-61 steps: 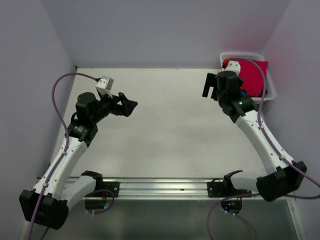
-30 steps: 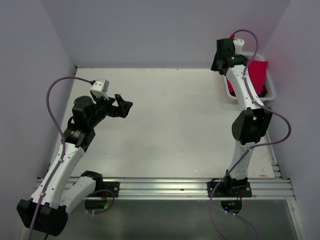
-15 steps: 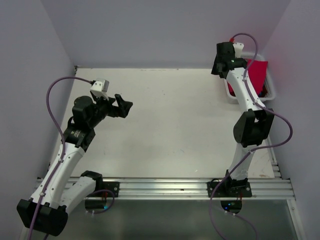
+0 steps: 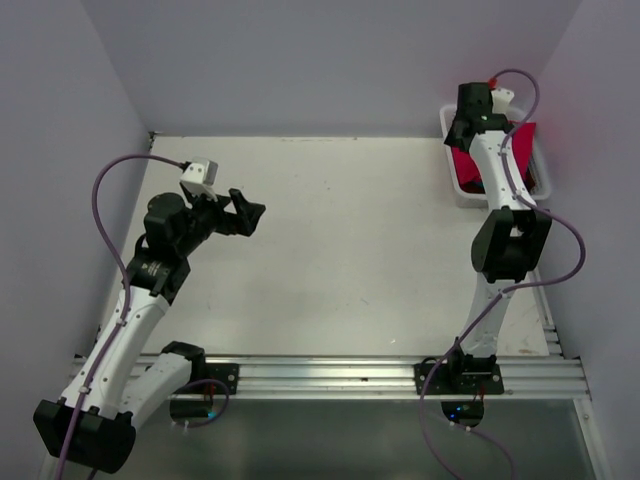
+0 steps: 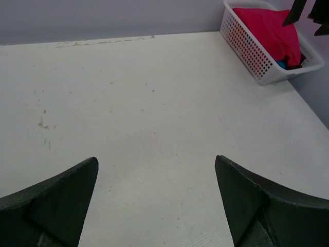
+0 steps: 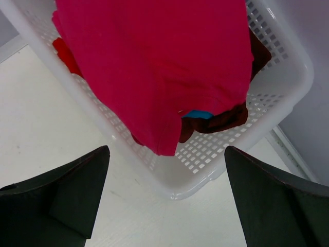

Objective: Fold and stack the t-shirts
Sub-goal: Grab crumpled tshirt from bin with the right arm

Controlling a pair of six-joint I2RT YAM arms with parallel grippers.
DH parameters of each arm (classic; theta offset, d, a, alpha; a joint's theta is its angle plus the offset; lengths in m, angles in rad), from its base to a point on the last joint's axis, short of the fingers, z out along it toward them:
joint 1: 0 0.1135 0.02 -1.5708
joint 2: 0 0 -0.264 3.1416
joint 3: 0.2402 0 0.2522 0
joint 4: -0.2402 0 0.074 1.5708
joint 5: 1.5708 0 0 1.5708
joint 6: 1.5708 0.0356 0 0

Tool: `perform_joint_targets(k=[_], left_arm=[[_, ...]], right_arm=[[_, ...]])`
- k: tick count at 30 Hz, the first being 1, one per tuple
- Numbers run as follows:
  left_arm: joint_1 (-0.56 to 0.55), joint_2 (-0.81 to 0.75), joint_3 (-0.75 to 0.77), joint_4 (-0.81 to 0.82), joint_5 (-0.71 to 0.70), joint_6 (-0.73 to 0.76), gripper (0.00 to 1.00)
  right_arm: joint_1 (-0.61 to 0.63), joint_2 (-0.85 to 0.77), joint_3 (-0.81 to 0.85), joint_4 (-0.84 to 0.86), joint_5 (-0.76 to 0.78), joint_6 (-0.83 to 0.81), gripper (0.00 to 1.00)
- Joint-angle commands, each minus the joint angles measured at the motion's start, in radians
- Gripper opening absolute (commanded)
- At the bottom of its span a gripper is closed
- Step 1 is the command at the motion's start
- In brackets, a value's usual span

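The crimson red t-shirt's narrow near tip [image 4: 465,171] [image 6: 163,137] lies on top, clear of the turquoise cloth. I need to lower my right gripper into the basket next and close on that fold.
A crimson red t-shirt [image 4: 518,150] lies bunched in the white slatted basket [image 4: 462,192] at the far right corner. It also shows in the right wrist view [image 6: 154,62] and the left wrist view [image 5: 267,25]. A bit of the turquoise t-shirt [image 6: 198,114] peeks out under it, beside darker red cloth [image 6: 226,121]. My right gripper [image 4: 463,128] hangs open and empty above the basket's near corner [image 6: 167,149]. My left gripper [image 4: 250,212] is open and empty, raised over the left of the table [image 5: 157,159].
The white table [image 4: 350,230] is bounded by purple walls at the back and both sides. The basket [image 6: 288,98] stands against the right wall. A metal rail [image 4: 330,375] runs along the near edge between the arm bases.
My right arm has lowered and swung right, from the table's side of the basket to above it. The left arm drew back slightly, then held still.
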State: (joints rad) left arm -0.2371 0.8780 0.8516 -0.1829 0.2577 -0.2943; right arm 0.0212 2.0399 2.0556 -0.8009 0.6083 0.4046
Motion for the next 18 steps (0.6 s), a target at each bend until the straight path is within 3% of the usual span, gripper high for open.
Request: perform_joint_targets(k=[1,7,12,18], left_arm=[[-0.005,-0.02,-0.025,0.002,0.003,0.015,1.0],[-0.005,-0.024,-0.028,-0.003,-0.005,0.015,1.0],[-0.005,-0.037,-0.037,-0.004,-0.009,0.015,1.0],[-0.005,-0.043,-0.039,-0.009,-0.012,0.02,1.0]], right_arm=[[-0.017,0.042,0.058,0.002,-0.022,0.022,0.99],[-0.118,0.1,0.138,-0.017,-0.137,0.034,0.98],[-0.17,0.135,0.12,-0.004,-0.264,0.062,0.84],[-0.176,0.177,0.095,0.012,-0.373,0.056,0.85]])
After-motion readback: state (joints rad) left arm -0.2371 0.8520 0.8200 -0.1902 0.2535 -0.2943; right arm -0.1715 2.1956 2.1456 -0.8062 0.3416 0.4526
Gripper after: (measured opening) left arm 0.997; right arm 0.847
